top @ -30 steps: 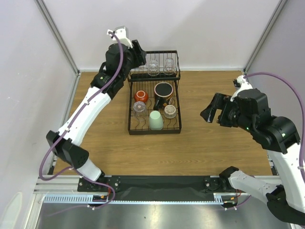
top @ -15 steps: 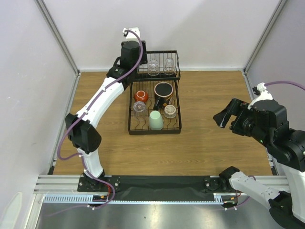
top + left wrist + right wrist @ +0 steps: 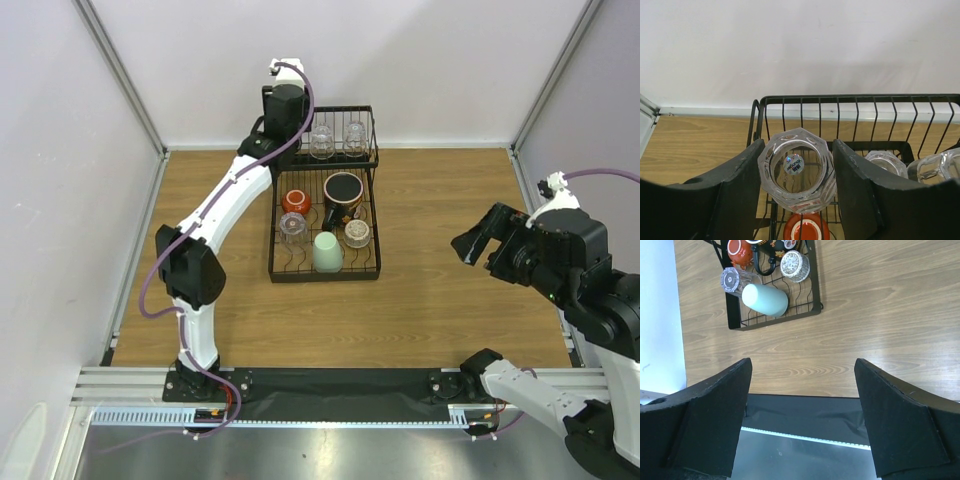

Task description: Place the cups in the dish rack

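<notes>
The left gripper will next lower the tumbler into that end of the raised wire basket and let it go, because the space beside the other tumblers is empty.
My left gripper (image 3: 288, 122) is shut on a clear glass tumbler (image 3: 797, 170), holding it over the left end of the raised wire basket (image 3: 855, 99) of the black dish rack (image 3: 372, 215). The wrist hides this tumbler in the top view. Two more tumblers (image 3: 321, 143) (image 3: 355, 136) stand in the basket. A red mug (image 3: 295, 201), a black-rimmed mug (image 3: 343, 189), a clear glass (image 3: 292, 231), a mint-green cup (image 3: 327, 252) and a whitish patterned cup (image 3: 357, 234) sit in the tray. My right gripper (image 3: 474, 244) is open and empty, high above the table's right side.
Aluminium frame posts and white walls close in the table on the left, back and right. A black mat (image 3: 330, 388) and a metal rail run along the near edge between the arm bases. Bare wood (image 3: 440, 190) lies right of the rack.
My left arm has swung right from beside the rack's back left corner to over the raised basket. My right arm has drawn back to the right.
</notes>
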{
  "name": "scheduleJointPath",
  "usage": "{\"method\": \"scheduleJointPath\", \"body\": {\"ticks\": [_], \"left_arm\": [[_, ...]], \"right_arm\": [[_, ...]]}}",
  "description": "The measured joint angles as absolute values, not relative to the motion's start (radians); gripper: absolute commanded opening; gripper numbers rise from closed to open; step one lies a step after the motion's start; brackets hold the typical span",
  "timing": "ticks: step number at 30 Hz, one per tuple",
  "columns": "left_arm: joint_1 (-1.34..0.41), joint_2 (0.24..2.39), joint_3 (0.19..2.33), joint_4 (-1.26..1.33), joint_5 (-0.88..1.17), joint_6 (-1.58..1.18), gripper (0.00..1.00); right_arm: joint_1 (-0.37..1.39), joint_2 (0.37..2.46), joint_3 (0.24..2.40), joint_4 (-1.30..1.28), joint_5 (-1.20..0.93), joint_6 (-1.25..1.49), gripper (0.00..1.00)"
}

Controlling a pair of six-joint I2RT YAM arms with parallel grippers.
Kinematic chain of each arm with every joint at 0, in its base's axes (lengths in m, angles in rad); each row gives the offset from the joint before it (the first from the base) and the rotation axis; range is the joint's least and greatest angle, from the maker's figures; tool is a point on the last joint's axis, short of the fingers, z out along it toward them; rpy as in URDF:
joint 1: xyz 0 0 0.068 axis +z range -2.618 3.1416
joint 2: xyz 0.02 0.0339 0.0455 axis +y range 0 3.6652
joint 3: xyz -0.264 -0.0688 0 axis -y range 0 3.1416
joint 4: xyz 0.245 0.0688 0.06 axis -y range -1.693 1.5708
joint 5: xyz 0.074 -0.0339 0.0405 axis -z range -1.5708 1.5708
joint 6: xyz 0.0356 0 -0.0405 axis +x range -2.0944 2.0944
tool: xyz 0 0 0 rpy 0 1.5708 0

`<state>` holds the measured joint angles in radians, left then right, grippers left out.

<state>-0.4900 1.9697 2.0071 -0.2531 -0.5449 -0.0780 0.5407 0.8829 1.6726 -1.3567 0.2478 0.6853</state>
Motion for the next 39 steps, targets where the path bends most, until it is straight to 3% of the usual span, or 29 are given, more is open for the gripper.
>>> {"method": "scheduleJointPath", "body": {"ticks": [14,17,35,39], "left_arm": [[-0.490,2.030,2.020,-0.308,-0.548,-0.106,0.01],[-0.489,2.033,2.020,-0.316,-0.547,-0.111,0.04],[-0.480,2.058,2.020,-0.356,-0.542,-0.154,0.35],[-0.478,2.061,2.020,-0.358,-0.536,-0.158,0.52]], "right_arm": [[0.541,0.938,1.673,-1.357,0.247,0.675,0.89],[0.541,0.940,1.667,-1.358,0.247,0.669,0.89],[0.541,0.953,1.661,-1.358,0.247,0.632,0.90],[0.539,0.953,1.661,-1.358,0.248,0.631,0.90]]}}
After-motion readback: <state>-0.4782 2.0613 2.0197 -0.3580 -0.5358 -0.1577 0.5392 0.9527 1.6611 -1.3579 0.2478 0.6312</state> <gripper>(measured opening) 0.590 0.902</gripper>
